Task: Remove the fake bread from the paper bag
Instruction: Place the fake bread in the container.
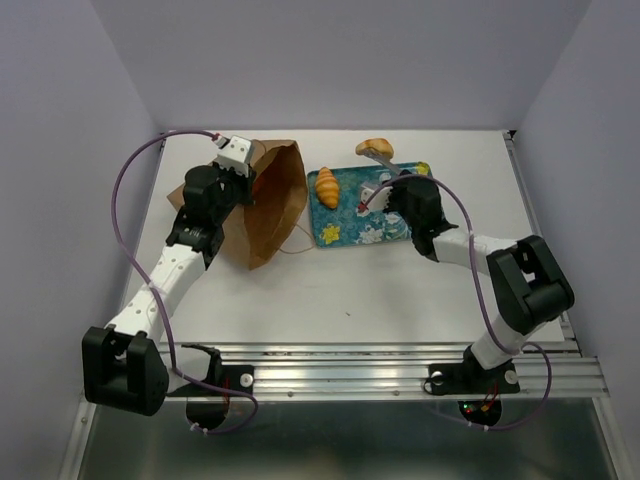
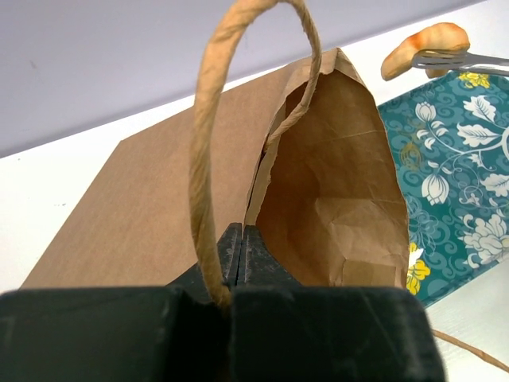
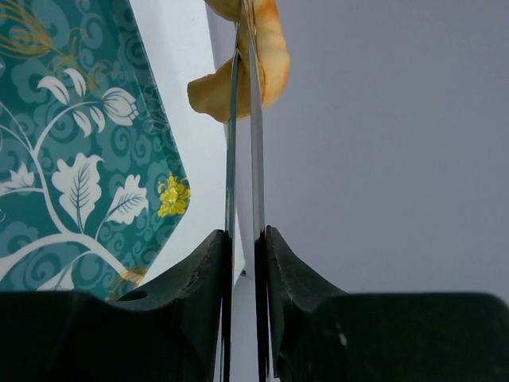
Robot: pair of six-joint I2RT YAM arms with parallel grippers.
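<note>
I will move my right gripper back and down toward the croissant next and set the tongs' tips over bare tray [image 1: 361,191] [image 3: 25,86], because the pastry hangs past the tray's far edge.
The brown paper bag [image 1: 268,200] lies on its side, its mouth open toward the teal tray. My left gripper [image 1: 243,178] is shut on the bag's rim by the string handle [image 2: 208,159]; the jaws [image 2: 242,237] pinch the paper edge. What shows of the bag's inside [image 2: 342,199] holds no bread. My right gripper [image 1: 388,195] is shut on metal tongs [image 3: 243,143], whose tips clamp a golden pastry [image 3: 258,60] above the tray's far edge [image 1: 375,148]. It also shows in the left wrist view [image 2: 425,46]. A croissant [image 1: 327,186] lies on the tray.
The teal floral tray [image 1: 345,232] lies right of the bag, in mid table. A second string handle [image 1: 295,243] trails on the table near the bag. Grey walls close in the table on the left, back and right.
</note>
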